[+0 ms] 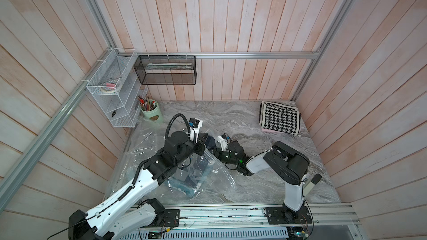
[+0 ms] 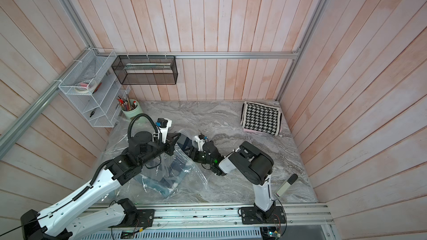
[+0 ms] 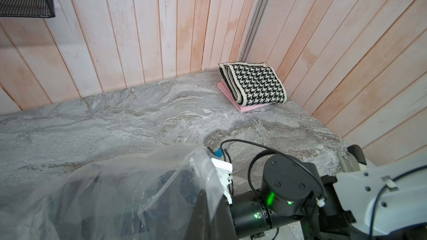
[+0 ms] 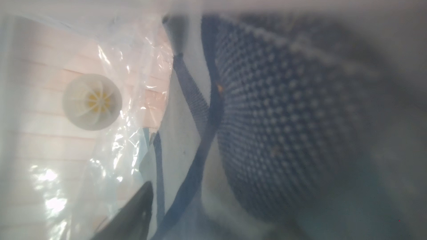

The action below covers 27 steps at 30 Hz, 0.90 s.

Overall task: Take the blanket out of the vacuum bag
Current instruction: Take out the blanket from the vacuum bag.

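The blanket's dotted bulge (image 2: 184,143) (image 4: 284,120) is just ahead of the right gripper's fingers, so the right gripper will next push deeper into the bag's opening and close on that cloth.
The clear, crinkly vacuum bag (image 1: 215,176) (image 2: 194,181) lies on the left half of the marble table. The blanket (image 1: 209,143) (image 4: 288,123), dark blue with pale dots, is inside it. My left gripper (image 1: 203,137) (image 3: 205,196) is shut on the bag's upper film at the mouth and holds it raised. My right gripper (image 1: 213,150) (image 2: 190,151) is inside the bag mouth with its jaws wide apart, the blanket close in front. One dark finger (image 4: 136,208) shows; its partner is hidden. The round white valve cap (image 4: 92,102) shows through the film.
A folded black-and-white houndstooth cloth (image 1: 280,117) (image 3: 254,84) lies on a pink one at the back right corner. A green pen cup (image 1: 151,111), a white wire rack (image 1: 113,93) and a black mesh basket (image 1: 166,70) stand at the back left. A grey handheld device (image 1: 312,182) rests beside the right arm's base.
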Motion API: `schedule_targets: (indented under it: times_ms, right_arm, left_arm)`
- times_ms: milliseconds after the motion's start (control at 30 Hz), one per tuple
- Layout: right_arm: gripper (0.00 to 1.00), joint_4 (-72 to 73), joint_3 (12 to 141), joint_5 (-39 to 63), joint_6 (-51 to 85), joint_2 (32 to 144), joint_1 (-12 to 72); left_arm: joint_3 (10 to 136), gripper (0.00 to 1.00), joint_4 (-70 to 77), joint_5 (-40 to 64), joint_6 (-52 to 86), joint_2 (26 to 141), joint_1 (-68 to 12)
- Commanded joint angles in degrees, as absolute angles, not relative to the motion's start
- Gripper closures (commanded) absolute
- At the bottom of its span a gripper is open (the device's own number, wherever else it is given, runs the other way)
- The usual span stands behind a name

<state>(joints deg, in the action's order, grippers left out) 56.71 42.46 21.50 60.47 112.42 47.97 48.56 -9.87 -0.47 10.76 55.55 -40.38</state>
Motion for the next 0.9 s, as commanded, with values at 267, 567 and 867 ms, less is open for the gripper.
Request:
schedule_targets:
  times_ms: [267,567,867]
  right_arm:
    - [0.48,55.40,50.15,25.81,59.15,115.62,48.40]
    - [1.00,60.41,50.36,27.91,61.16,117.75,48.49]
    - [1.00,61.97,44.16,28.32,62.48,110.71,48.32]
  left_arm:
    - [46.76,1.00,-6.46,-0.62,12.35,53.03,-40.24]
    - [47.28,1.00,-7.29,-1.14,10.96,53.18,-40.26]
    - [47.37,1.00,-6.99,-7.52,8.83,53.31,-40.16]
